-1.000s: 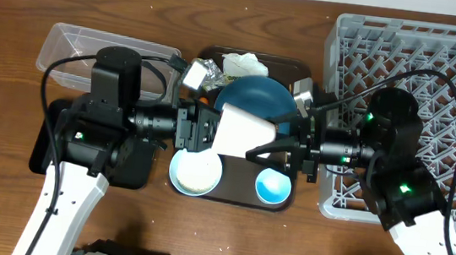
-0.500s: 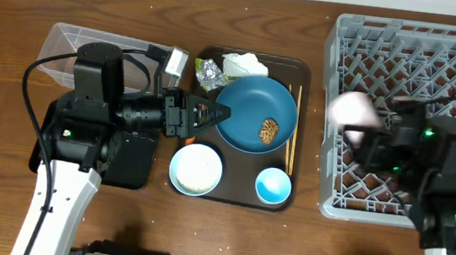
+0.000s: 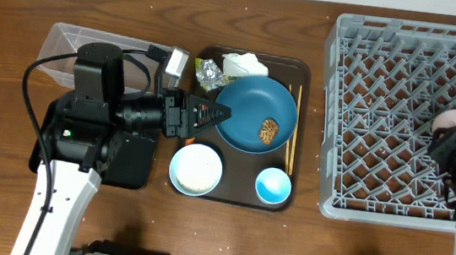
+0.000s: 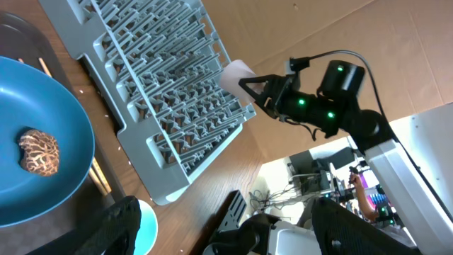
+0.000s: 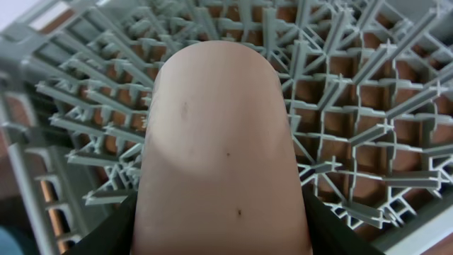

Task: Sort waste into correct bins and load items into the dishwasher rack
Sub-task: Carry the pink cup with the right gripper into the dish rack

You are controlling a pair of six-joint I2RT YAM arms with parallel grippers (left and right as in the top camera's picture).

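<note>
I need to bring the small pink cup down to the grey rack's lattice with my right gripper, pulling it back toward the rack's near edge before letting go.
My right gripper is shut on the small pink cup and holds it over the right side of the grey dishwasher rack. In the right wrist view the cup fills the frame above the rack's lattice. My left gripper is open and empty at the left edge of the dark blue plate, which holds the brown food lump. The white napkin and foil ball lie behind the plate. A bit of carrot shows just under my left gripper.
The white bowl, small blue cup and chopsticks sit on the brown serving tray. The clear tub and black tray are at the left, partly under my left arm.
My right gripper has carried the pink cup from the serving tray to the rack's right side. My left arm drew back leftward a second ago and has stayed still since.
</note>
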